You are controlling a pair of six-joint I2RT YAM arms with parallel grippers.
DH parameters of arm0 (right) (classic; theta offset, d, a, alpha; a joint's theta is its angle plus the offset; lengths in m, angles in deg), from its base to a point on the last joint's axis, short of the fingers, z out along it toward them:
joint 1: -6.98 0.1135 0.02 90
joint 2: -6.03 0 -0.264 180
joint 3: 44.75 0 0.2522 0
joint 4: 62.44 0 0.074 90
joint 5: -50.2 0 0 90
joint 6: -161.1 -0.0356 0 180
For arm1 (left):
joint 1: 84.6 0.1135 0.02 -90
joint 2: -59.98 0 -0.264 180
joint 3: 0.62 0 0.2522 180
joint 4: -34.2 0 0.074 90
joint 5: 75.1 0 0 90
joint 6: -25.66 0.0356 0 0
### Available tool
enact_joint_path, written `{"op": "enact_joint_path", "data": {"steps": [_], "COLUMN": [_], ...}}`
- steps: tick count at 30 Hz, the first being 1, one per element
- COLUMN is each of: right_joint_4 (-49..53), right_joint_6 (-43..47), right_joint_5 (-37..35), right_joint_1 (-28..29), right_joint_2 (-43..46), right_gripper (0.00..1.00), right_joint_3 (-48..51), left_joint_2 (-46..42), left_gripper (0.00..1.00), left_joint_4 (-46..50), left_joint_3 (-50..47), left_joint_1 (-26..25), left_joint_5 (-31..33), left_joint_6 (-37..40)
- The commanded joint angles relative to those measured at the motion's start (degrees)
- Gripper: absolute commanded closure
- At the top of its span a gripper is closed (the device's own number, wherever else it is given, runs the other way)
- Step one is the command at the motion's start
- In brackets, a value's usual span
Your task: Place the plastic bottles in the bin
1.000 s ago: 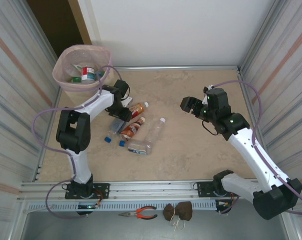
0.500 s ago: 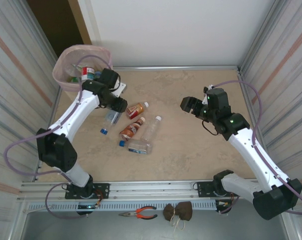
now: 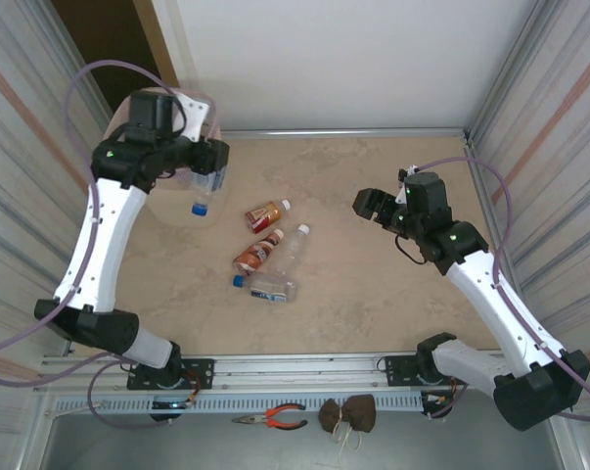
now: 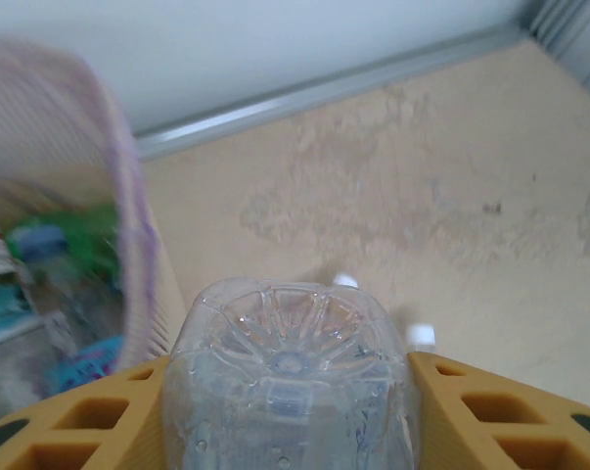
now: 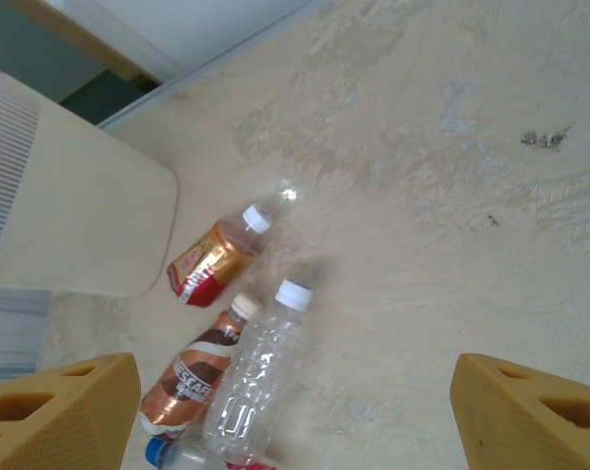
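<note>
My left gripper is holding the clear bottle (image 3: pixel 203 192) and should swing away from my base over the pink-lined bin next, then lower the bottle inside to let go.
My left gripper (image 3: pixel 208 176) is raised beside the bin (image 3: pixel 203 104) and shut on a clear plastic bottle (image 3: pixel 203 192), which hangs with its blue cap down. In the left wrist view the bottle's ribbed base (image 4: pixel 290 367) sits between the yellow fingers (image 4: pixel 490 411), and the pink-lined bin (image 4: pixel 128 225) with bottles inside is at the left. Several bottles lie mid-table: a gold-labelled one (image 3: pixel 265 213), a brown-labelled one (image 3: pixel 257 251), a clear one (image 3: pixel 293 247) and one with a blue cap (image 3: pixel 270 288). My right gripper (image 3: pixel 373 208) hovers open to their right, above the bare table.
Corrugated walls close in the table on the left and right, and a white wall stands at the back. Pliers (image 3: pixel 270 419) and a brown bundle (image 3: pixel 348 414) lie on the near ledge. The beige bin wall (image 5: pixel 69 206) stands left of the gold-labelled bottle (image 5: pixel 211 259).
My left arm has lifted the clear blue-capped bottle off the table and swung it up and left to the bin's side. The right arm has not moved.
</note>
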Motion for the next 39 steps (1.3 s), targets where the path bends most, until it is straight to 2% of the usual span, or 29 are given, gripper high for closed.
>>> {"op": "enact_joint_path", "data": {"steps": [1,8,15,26,39], "right_joint_4": [-0.61,0.02,0.21,0.45,0.36], "right_joint_6": [0.92,0.90,0.81,0.38,0.43], "right_joint_5": [0.35,0.71,0.73,0.83,1.01], "right_joint_1": [-0.47,-0.40,-0.40,-0.24,-0.21], "right_joint_2": [-0.15,-0.41,-0.55,-0.87,-1.55], "right_gripper": [0.19,0.18,0.18,0.19,0.19], "right_joint_3": [-0.80,-1.86,-2.35,-2.61,-2.20], "left_joint_2": [-2.86,-3.82,0.67,13.81,19.47], "left_gripper": [0.50,0.53,0.54,0.57,0.58], "left_joint_4": [-5.63,-19.04,-25.72,-23.16,-11.97], "left_joint_3": [2.21,1.69,3.60,9.23,6.35], "left_joint_1": [3.70,12.49,16.82,17.95,17.53], "left_joint_5": [-4.77,-9.74,-10.51,-12.51,-13.82], "left_joint_6": [-1.61,-6.89,-9.99,-10.20,-7.92]}}
